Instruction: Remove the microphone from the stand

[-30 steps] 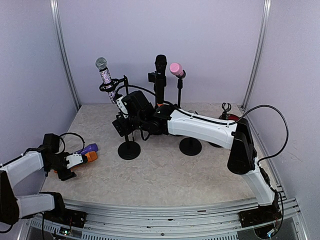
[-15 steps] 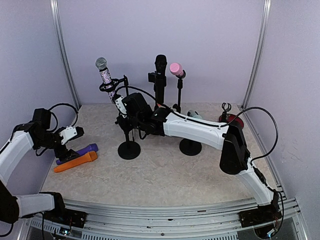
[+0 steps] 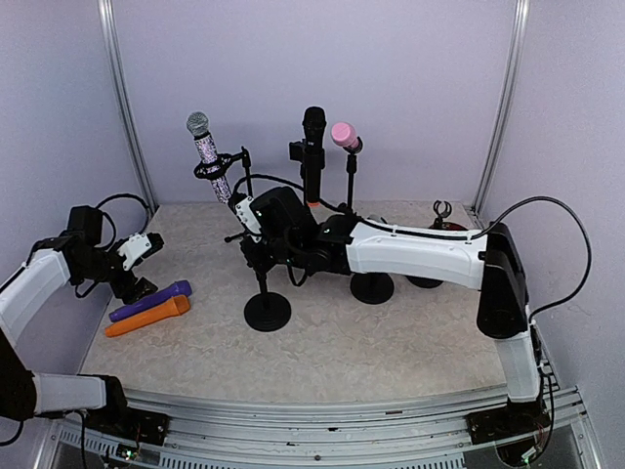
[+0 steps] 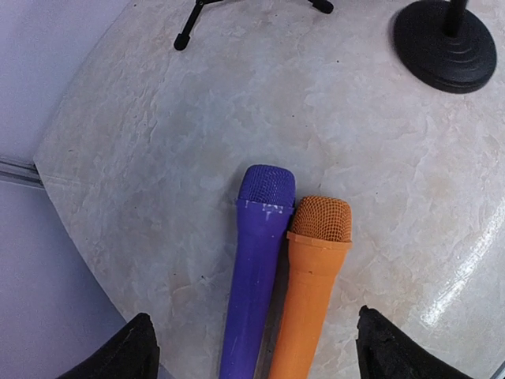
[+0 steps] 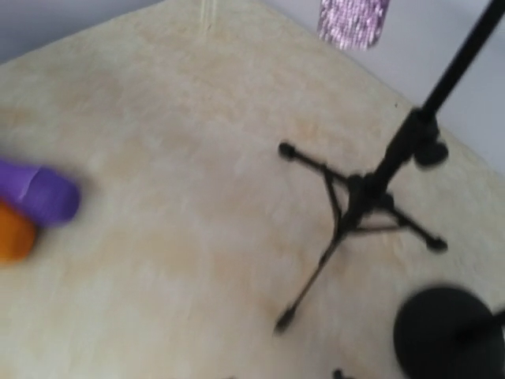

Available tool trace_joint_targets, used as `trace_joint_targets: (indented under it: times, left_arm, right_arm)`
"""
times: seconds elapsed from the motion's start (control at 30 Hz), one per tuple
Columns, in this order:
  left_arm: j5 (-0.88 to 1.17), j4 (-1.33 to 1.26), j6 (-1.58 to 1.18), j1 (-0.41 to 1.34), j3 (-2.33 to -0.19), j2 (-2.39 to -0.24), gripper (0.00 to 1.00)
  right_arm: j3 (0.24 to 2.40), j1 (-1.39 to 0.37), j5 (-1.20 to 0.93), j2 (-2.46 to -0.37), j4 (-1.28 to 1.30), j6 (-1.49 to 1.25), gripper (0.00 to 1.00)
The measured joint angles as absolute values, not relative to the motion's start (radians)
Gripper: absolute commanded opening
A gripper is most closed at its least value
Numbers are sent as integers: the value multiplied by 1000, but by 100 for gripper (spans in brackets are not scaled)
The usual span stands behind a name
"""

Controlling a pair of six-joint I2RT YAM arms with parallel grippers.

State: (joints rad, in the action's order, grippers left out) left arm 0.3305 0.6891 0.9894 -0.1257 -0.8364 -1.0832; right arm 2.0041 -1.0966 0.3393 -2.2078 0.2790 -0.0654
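Observation:
I should carry the stand to the right in the top view with my right gripper and release it there, since the tabletop (image 3: 463,297) beside the empty clip is bare.
A glittery microphone (image 3: 205,151) with a silver head sits tilted in the clip of a tripod stand (image 5: 371,193) at the back left. A black microphone (image 3: 312,132) and a pink one (image 3: 342,134) stand in their holders behind the middle. An orange microphone (image 4: 312,276) and a purple one (image 4: 256,260) lie side by side on the table. My left gripper (image 4: 254,344) hangs open just above their handles. My right gripper (image 3: 257,254) is shut on the pole of a round-base stand (image 3: 267,311). Its fingers are out of the blurred wrist view.
The black microphone's round base (image 3: 372,286) sits behind my right arm, which stretches across the middle of the table. A small red object (image 3: 441,227) lies at the back right. Walls enclose the table (image 3: 342,342) on the left, back and right.
My left gripper let go of the orange microphone, which now lies beside the purple one, and rose away. My right gripper closed on the round-base stand's pole and dragged it nearer and rightwards.

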Motion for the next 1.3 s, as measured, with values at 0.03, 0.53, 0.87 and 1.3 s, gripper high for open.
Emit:
trace_joint_targets:
  times: [0.03, 0.53, 0.87, 1.3]
  left_arm:
    - [331, 686, 984, -126, -836, -1084, 84]
    - [336, 657, 926, -121, -831, -1084, 85]
    - [338, 657, 908, -114, -833, -1084, 85]
    - [340, 653, 898, -98, -839, -1084, 86]
  right_arm:
    - [1950, -1110, 348, -2166, 279, -68, 0]
    - [1257, -1196, 493, -1559, 318, -265, 0]
    - [998, -1098, 607, -1277, 463, -390, 0]
    - [855, -789, 765, -1178, 392, -330, 0]
